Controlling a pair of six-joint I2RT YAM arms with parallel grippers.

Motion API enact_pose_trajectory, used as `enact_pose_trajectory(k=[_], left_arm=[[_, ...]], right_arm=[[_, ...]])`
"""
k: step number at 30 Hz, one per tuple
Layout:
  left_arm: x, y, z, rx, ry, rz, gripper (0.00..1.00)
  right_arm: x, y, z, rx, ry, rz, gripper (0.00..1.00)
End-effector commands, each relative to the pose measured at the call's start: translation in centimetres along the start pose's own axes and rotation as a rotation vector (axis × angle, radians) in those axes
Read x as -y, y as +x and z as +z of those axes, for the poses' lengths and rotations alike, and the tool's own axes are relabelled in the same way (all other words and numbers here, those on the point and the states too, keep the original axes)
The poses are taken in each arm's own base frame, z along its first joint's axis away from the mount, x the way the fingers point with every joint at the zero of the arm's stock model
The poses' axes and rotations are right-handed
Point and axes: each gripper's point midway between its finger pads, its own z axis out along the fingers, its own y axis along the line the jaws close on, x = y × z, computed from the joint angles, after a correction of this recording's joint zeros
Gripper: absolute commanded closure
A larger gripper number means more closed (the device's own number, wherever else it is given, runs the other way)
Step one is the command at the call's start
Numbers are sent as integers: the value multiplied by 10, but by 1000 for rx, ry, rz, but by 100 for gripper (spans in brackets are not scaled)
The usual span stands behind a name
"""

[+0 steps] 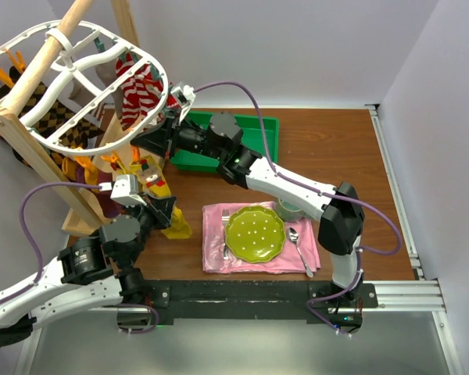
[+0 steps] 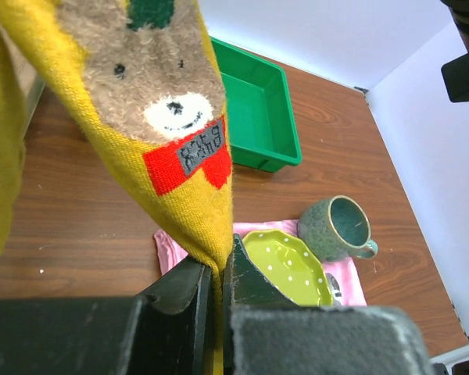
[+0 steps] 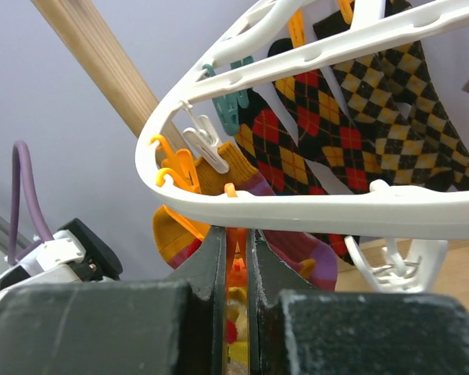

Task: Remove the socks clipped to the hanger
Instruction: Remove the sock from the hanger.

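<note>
My left gripper pulls the yellow sock away from the hanger (image 1: 78, 70) next. It then releases the sock over the green bin's bare bottom, since the green bin lies open outward of my gripper.
The white oval hanger (image 1: 78, 70) hangs on a wooden rack at the far left. A red-and-white striped sock (image 1: 141, 90) and dark argyle socks (image 1: 47, 109) are clipped to it. A mustard yellow sock (image 1: 162, 191) with a bear face hangs from its near rim. My left gripper (image 1: 168, 209) is shut on the lower part of this yellow sock (image 2: 164, 101); the left wrist view shows the fabric pinched between the fingers (image 2: 191, 297). My right gripper (image 3: 236, 238) is shut on an orange clip (image 3: 236, 244) just under the hanger's rim (image 3: 313, 207), with argyle socks (image 3: 352, 117) behind.
The wooden rack (image 1: 31, 144) and its pole (image 1: 51, 47) stand at the left. A green bin (image 1: 250, 137) is at the back. A pink napkin (image 1: 219, 250) holds a green plate (image 1: 254, 233), fork and spoon (image 1: 297, 242), beside a teal mug (image 2: 336, 226).
</note>
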Motion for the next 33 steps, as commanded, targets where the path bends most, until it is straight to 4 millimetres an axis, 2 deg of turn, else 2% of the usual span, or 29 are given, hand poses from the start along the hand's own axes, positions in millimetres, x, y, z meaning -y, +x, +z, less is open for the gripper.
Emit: enact_pose_trajectory(k=[1, 12, 14, 16, 19, 20, 22, 23, 25, 26, 27, 28, 29, 30, 31, 32, 33], left_arm=[[8, -10, -4, 7, 37, 4, 100], [12, 8, -4, -53, 90, 69, 100], [13, 10, -4, -60, 94, 79, 100], [15, 10, -3, -64, 95, 84, 100], [16, 9, -2, -58, 98, 84, 100], [17, 9, -2, -56, 98, 84, 100], [18, 8, -1, -51, 101, 89, 100], [19, 8, 0, -50, 104, 92, 100], [25, 8, 2, -46, 127, 109, 100], [28, 10, 4, -50, 136, 134, 100], [33, 12, 5, -58, 155, 143, 100], [39, 11, 7, -52, 171, 143, 100], [43, 17, 12, -67, 173, 182, 100], [49, 19, 14, -77, 187, 193, 100], [57, 19, 17, -78, 199, 200, 100], [65, 26, 23, -102, 206, 233, 100], [72, 25, 27, -97, 218, 236, 100]], right_arm=[[-7, -24, -1, 48, 33, -37, 100], [1, -24, -6, 34, 98, -67, 98], [1, -24, -8, 29, 110, -74, 75], [2, -22, -11, 21, 129, -80, 58], [4, -21, -21, 7, 174, -92, 46], [9, -15, -27, -5, 194, -92, 40], [4, -21, -38, 6, 225, -93, 35], [12, -12, -45, -12, 257, -91, 31], [10, -16, -59, -13, 300, -90, 28], [24, -4, -71, -29, 367, -90, 26], [19, -13, -84, -14, 397, -94, 23], [24, -11, -94, -13, 442, -95, 22], [37, 1, -110, -28, 515, -90, 21], [43, 5, -123, -36, 568, -88, 20], [42, 3, -143, -27, 617, -93, 19], [54, 1, -162, -14, 724, -104, 18], [46, -16, -179, 30, 757, -116, 17]])
